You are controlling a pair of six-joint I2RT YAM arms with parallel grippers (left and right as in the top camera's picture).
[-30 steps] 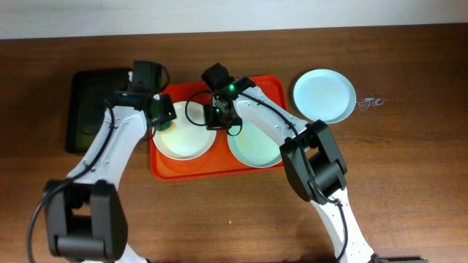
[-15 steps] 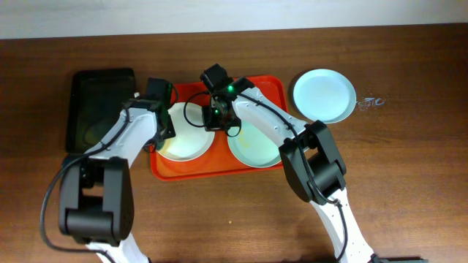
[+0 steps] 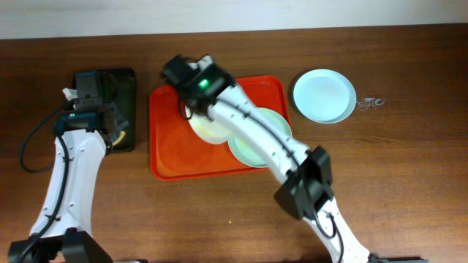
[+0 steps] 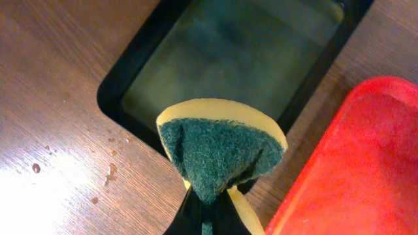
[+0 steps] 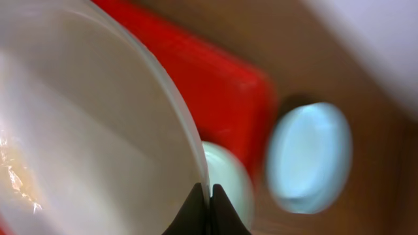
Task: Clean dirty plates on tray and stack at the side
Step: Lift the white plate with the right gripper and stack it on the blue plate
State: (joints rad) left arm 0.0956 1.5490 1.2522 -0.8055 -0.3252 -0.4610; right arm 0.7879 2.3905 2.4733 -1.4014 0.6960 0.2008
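Observation:
My right gripper should next carry the cream-white plate (image 3: 212, 128) to the right in the overhead view. It should lower it onto the table's mint-blue plate, which is open for stacking.
My right gripper (image 3: 194, 108) is shut on the rim of the cream-white plate (image 3: 212, 128) and holds it lifted and tilted above the orange-red tray (image 3: 167, 150). In the right wrist view the fingers (image 5: 209, 199) pinch the rim of the cream-white plate (image 5: 85, 124). One mint-blue plate (image 3: 259, 146) lies on the tray's right half, partly under the lifted plate. The other mint-blue plate (image 3: 324, 95) lies on the table right of the tray. My left gripper (image 4: 209, 209) is shut on a yellow and green sponge (image 4: 219, 147) above the near edge of the black tray (image 4: 130, 85).
The black tray (image 3: 121, 84) lies left of the orange-red tray, with a narrow strip of wooden table between them. The left half of the orange-red tray (image 4: 353, 163) is bare. Small water drops lie on the table by the black tray (image 4: 108, 176).
My left arm has pulled away left from the orange-red tray to the black tray with the sponge. My right gripper has lifted and tilted the cream-white plate off the tray.

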